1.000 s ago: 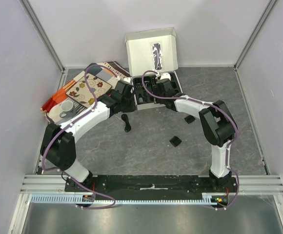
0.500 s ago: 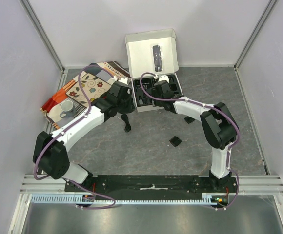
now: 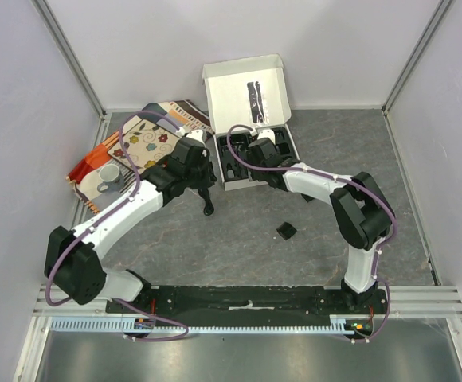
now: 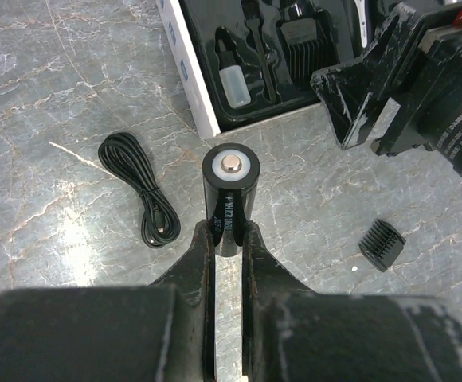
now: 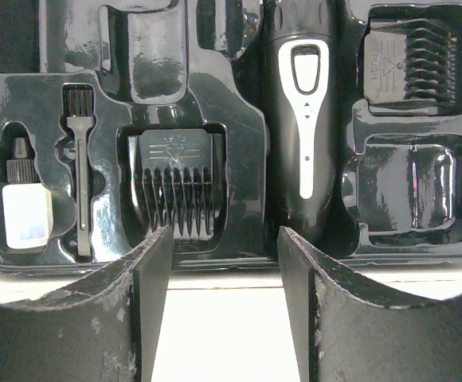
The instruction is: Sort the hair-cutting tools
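Next, my left gripper carries the cylinder outward over the tray, lowers it toward the slot beside the clipper and releases it, since that slot is empty.
My left gripper is shut on a small black cylinder with a silver end cap and holds it above the table, next to the box's near left corner. The coiled black cord lies to its left and also shows in the top view. My right gripper is open and empty over the near edge of the black tray. The tray holds the black-and-silver clipper and comb attachments. Loose combs lie on the table.
The white box stands open at the back, lid upright. The tray also holds a small brush and an oil bottle. A white cup sits on patterned cloths at the back left.
My left gripper has drawn back from the box toward the cord, with the arm swinging left. The right gripper has shifted slightly left over the tray. The box has turned a little.
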Controlling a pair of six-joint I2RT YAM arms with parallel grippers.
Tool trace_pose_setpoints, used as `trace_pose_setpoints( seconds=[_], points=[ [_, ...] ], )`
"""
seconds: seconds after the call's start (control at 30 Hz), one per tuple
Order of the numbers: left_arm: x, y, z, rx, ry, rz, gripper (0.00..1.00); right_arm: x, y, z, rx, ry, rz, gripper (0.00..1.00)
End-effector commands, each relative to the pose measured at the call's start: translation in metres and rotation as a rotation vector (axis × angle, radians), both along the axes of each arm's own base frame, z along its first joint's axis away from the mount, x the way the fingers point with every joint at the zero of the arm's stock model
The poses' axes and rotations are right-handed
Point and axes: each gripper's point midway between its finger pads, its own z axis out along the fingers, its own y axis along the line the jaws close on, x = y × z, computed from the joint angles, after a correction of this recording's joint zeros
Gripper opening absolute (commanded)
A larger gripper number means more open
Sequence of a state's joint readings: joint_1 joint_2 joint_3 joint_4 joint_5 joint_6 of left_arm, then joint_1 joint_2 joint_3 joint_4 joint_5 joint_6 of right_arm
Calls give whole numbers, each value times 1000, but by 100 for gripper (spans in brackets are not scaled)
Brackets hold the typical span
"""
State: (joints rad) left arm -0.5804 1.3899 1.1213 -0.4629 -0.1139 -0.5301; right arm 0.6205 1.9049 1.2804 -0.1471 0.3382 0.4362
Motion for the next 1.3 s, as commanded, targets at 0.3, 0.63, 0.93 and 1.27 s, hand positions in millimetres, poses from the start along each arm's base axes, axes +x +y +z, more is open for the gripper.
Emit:
trace_pose_setpoints(
  seconds=[0.3, 0.63, 0.93, 1.27],
  points=[
    [-15, 4, 29, -69, -60, 16, 2, -74, -12, -21, -20, 164, -61, 62],
    [-26, 3, 36, -86, -60, -1, 2, -110, -8, -19, 19, 175, -120, 62],
    [-16, -22, 50, -95, -52, -70, 2, -87, -6, 59, -30, 0, -132, 65],
    [12, -81, 50, -104, 8, -161, 2, -101, -44, 143, -56, -154, -126, 70]
  ],
)
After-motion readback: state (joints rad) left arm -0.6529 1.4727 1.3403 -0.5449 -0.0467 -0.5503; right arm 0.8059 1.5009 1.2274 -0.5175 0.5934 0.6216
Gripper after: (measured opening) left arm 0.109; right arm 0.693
